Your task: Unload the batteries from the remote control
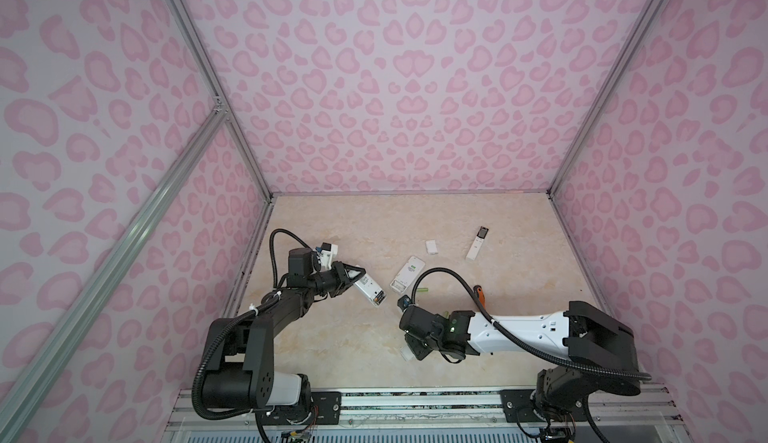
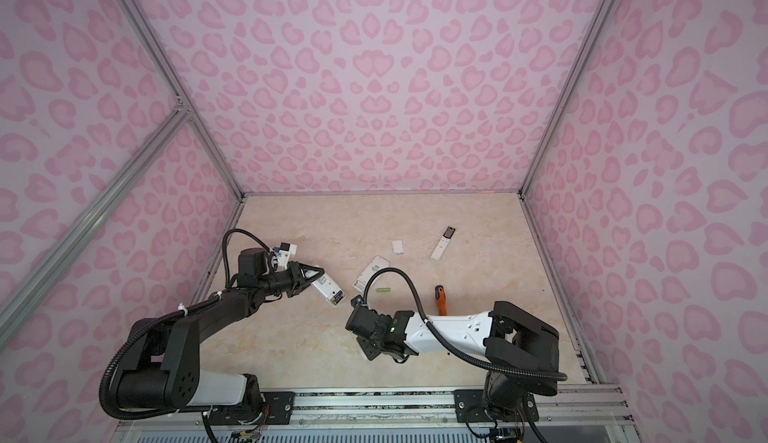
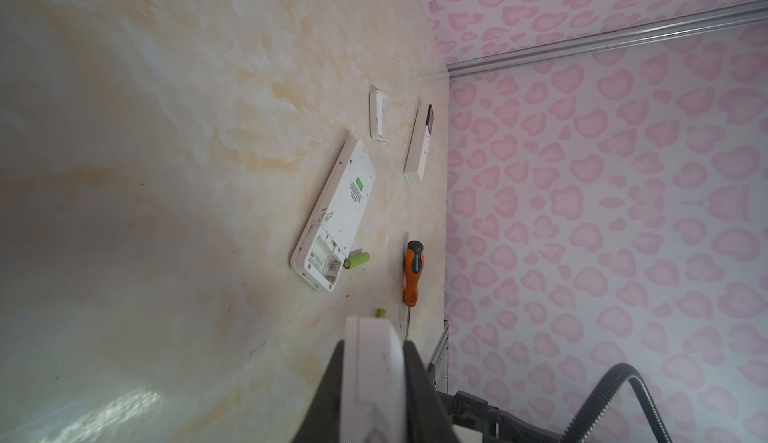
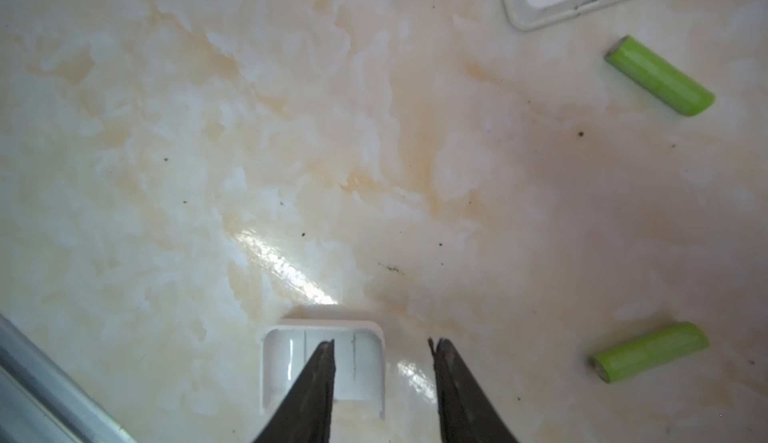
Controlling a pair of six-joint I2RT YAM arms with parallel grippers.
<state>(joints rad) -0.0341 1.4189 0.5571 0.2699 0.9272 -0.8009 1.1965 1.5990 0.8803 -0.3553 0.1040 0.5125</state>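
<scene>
The tilted white remote control is above a clear patch of the bare tabletop, so my left gripper needs to lower it and release it there.
My left gripper is shut on one end of a white remote control, held tilted above the table. Its free end has an open compartment; what is inside is too small to tell. A second white remote control lies face down with its compartment open. Two lime-green batteries lie loose on the table beside it; one battery shows in both top views. My right gripper stands open low over the table, one finger above a small white cover.
An orange-handled screwdriver lies right of the batteries. Farther back lie a slim white remote and another white cover. Patterned walls enclose the marbled table on three sides.
</scene>
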